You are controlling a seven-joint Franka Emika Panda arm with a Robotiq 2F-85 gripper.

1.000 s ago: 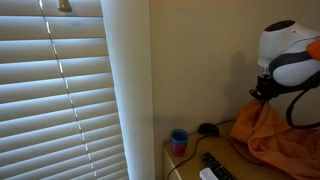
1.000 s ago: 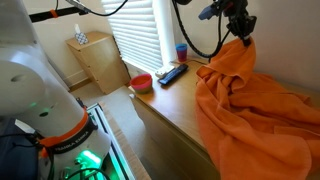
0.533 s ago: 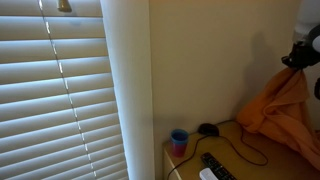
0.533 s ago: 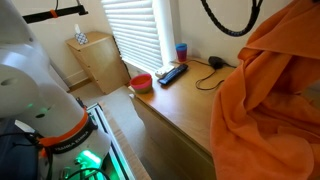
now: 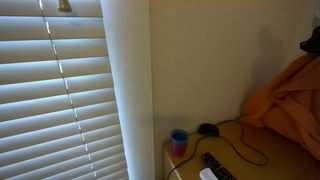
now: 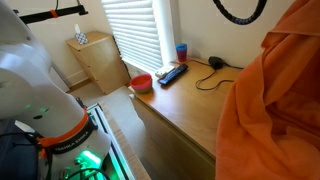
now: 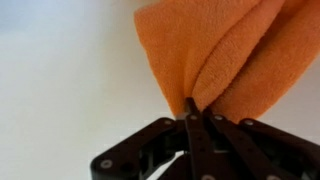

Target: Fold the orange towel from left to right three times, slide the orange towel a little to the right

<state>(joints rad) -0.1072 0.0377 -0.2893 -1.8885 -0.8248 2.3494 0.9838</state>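
My gripper will release the hanging orange towel's bunched edge from up here next, then lower toward the dropped towel with open fingers.
The orange towel point(image 5: 288, 105) is lifted off the wooden table and hangs in folds at the right of both exterior views point(image 6: 275, 110). In the wrist view my gripper point(image 7: 195, 112) is shut on a bunched edge of the orange towel point(image 7: 215, 50), which hangs from the black fingers. In an exterior view only a dark bit of the gripper point(image 5: 312, 44) shows at the right edge, above the cloth. In the exterior view from the room side the gripper is out of frame.
A small blue cup point(image 5: 179, 141) stands at the table's far corner by the window blinds point(image 5: 60, 90). A black remote point(image 6: 172, 73), a black power adapter point(image 6: 216, 62) with its cable, a red bowl point(image 6: 142, 82) and a wooden drawer unit point(image 6: 95, 60) are nearby.
The gripper has lifted the towel up and carried it to the right. The table under it is now uncovered.
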